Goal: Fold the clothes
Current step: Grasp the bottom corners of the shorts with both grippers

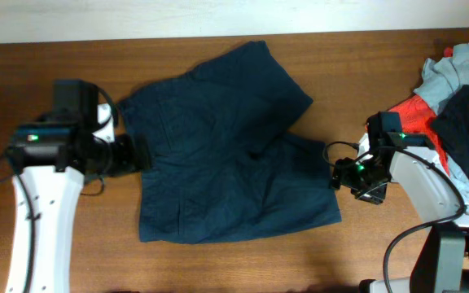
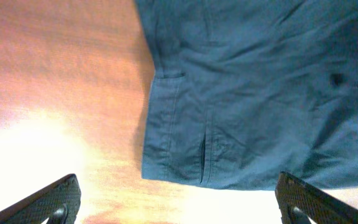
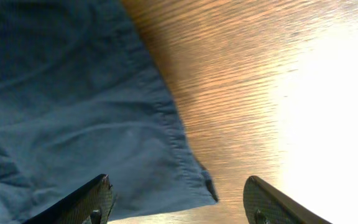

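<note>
The robot's right gripper will next lower and draw back onto the near corner of the shorts' hem, because that corner is below it and back toward the robot's base.
The navy-blue shorts lie spread on the wooden table, waistband to the left, two wide legs to the right. My left gripper is open and empty at the waistband edge; its wrist view shows the waistband corner between and ahead of the open fingers. My right gripper is open and empty at the hem of the near leg; its wrist view shows the hem corner between the fingers. A pile of red, light grey and dark clothes lies at the right edge.
Bare wooden table surrounds the shorts. A white wall strip runs along the far edge. The right arm's base stands at the near right, beside the pile.
</note>
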`<state>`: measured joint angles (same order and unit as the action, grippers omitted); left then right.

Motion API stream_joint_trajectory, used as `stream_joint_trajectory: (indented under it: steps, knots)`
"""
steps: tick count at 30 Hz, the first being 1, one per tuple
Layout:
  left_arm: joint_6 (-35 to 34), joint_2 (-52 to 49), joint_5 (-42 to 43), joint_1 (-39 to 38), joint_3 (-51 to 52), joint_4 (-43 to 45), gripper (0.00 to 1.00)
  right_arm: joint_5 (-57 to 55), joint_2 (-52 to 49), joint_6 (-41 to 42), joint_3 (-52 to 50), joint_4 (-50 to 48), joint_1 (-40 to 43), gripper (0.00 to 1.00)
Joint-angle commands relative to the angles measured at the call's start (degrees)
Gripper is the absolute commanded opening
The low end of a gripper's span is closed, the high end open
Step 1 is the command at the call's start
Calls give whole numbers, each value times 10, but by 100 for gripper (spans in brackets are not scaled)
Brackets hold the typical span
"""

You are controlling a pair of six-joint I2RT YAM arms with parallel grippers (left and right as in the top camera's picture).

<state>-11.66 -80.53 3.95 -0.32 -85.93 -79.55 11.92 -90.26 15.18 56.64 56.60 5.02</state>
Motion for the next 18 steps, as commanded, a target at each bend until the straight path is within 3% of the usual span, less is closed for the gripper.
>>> stream_joint_trajectory:
  steps: [1,4,12,18]
  knots:
    - [-75,0,1,-2,121,39,100,-15,9,-10,-27,4,3,73]
    - [-83,0,21,-2,220,100,100,-14,9,3,-62,-9,3,74]
    - [-104,0,53,-2,333,124,100,23,9,33,-129,-59,3,73]
    - [-133,0,68,-2,444,213,100,31,9,49,-169,-113,3,72]
